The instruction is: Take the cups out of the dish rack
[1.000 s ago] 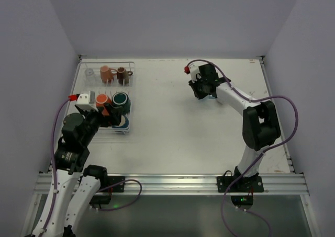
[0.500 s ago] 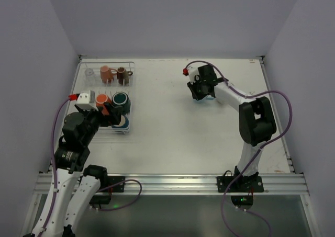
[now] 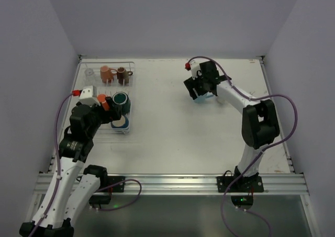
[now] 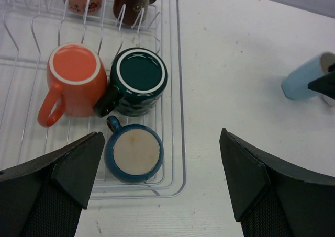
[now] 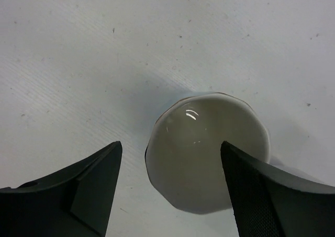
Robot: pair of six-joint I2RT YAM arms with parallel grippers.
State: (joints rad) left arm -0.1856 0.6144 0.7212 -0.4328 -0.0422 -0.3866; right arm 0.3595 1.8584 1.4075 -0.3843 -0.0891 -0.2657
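Observation:
The dark green cup [image 4: 140, 80] sits close against one side of the orange cup, so my left gripper will next reach outward and down with a turn, onto the orange cup's body [image 4: 77, 81].
The dish rack [image 3: 130, 85] stands at the table's left. It holds a clear glass [image 3: 90, 74], a salmon cup [image 3: 106, 74] and a brown cup [image 3: 122, 75] at the back. The left wrist view shows the rack's wires [image 4: 175, 116] with an orange cup [image 4: 76, 80], a dark green cup [image 4: 140, 80] and a navy cup [image 4: 133, 153]. My left gripper [image 4: 161, 135] [image 3: 107, 110] hovers open above these, holding nothing. The light blue cup [image 3: 203, 97] [image 4: 306, 80] stands on the table. My right gripper [image 5: 171, 145] [image 3: 199, 92] is open around this cup [image 5: 209, 148].
Grey walls close in the table on the left, back and right. The table's surface [image 3: 172, 127] stretches between the rack and the right arm. The arm bases sit on a metal rail [image 3: 172, 183] at the near edge.
My right gripper has opened and let go of the light blue cup, which now stands on the table. My left arm has shifted slightly back over the rack.

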